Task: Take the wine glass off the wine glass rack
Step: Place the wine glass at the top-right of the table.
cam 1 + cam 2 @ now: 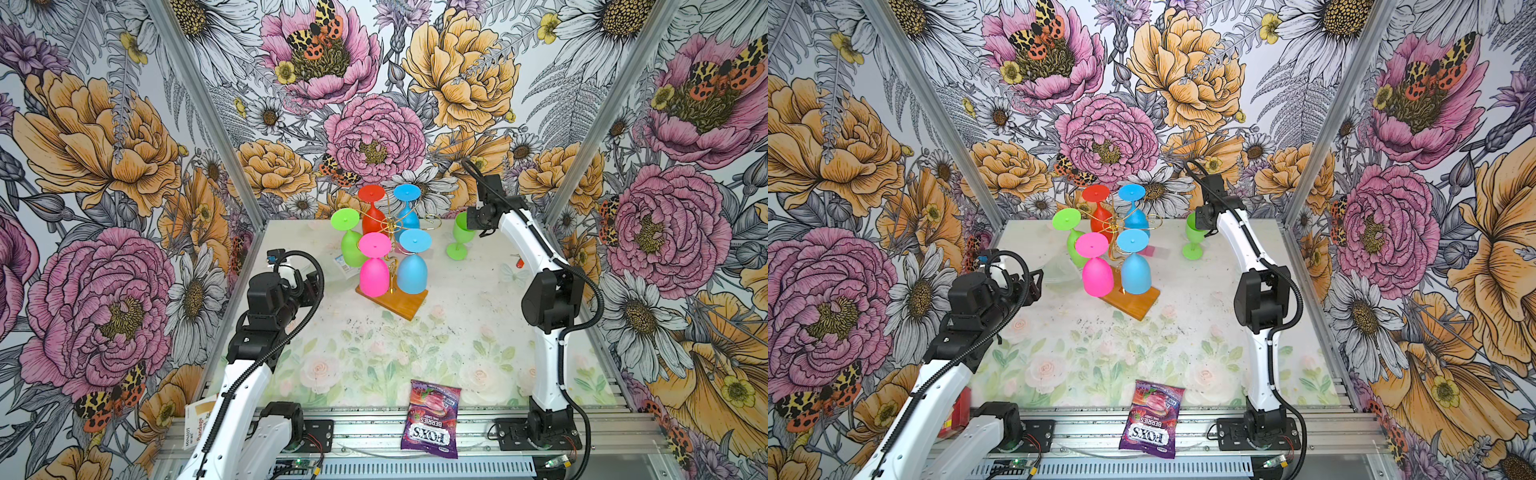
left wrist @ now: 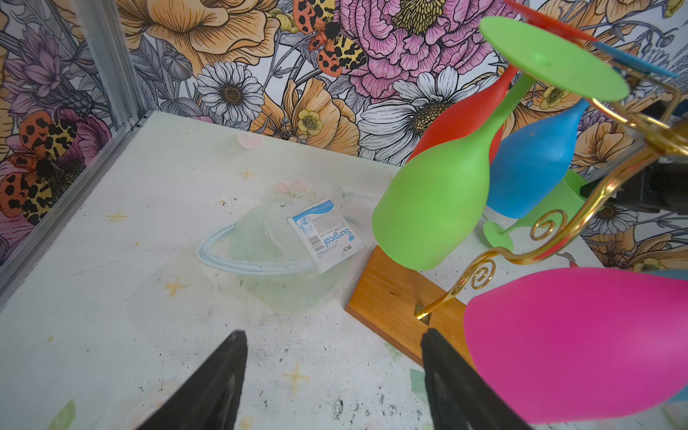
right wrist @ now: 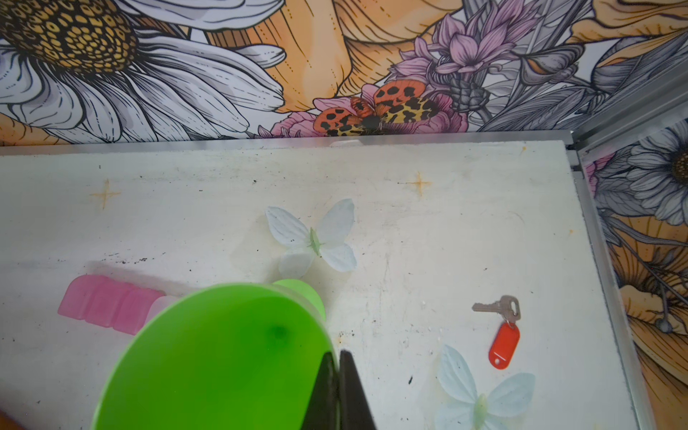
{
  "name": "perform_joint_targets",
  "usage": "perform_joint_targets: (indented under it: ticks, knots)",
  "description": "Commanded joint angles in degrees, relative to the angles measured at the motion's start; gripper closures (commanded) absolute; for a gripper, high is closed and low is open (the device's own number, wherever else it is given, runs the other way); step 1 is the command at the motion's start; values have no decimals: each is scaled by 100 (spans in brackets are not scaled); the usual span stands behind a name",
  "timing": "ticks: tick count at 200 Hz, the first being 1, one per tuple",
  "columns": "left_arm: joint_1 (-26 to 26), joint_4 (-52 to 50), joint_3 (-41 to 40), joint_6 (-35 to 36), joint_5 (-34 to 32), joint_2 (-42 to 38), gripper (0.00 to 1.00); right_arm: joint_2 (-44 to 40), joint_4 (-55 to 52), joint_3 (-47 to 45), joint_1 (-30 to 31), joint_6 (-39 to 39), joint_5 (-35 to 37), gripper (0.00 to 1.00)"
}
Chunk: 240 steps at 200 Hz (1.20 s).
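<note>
The right gripper lowers the upright green glass a little next, its foot onto the tabletop below, and releases the glass's rim. The glass is already off the rack (image 1: 392,301).
The wine glass rack (image 1: 392,301) is gold wire on an orange-brown wooden base, mid-table in both top views (image 1: 1129,303). Several coloured glasses hang upside down from its arms: red, green, pink and two blue. One green wine glass (image 1: 461,235) is off the rack, upright to its right. My right gripper (image 3: 339,357) is shut on the rim of that glass (image 3: 223,353), one finger inside the bowl and one outside. Whether its foot touches the table I cannot tell. My left gripper (image 2: 333,335) is open and holds nothing, raised above the table left of the rack, beside the pink glass (image 2: 580,342).
A surgical packet (image 2: 325,234) lies left of the rack. A key with a red tag (image 3: 502,335) and a pink strip (image 3: 108,309) lie near the green glass. A purple candy bag (image 1: 432,419) sits at the front edge, and a small box (image 1: 199,419) at the front left.
</note>
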Motion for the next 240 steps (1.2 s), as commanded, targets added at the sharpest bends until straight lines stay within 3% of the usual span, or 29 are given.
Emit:
perform_joint_targets:
  ticks: [1, 118, 240]
  knots:
    - [45, 169, 125, -33, 167, -18, 25, 145, 75, 166, 81, -94, 91, 100]
    - [43, 272, 68, -38, 300, 12, 24, 234, 86, 198, 102, -105, -105, 100]
    - [44, 285, 63, -61, 370, 59, 24, -185, 77, 224, 96, -132, -86, 68]
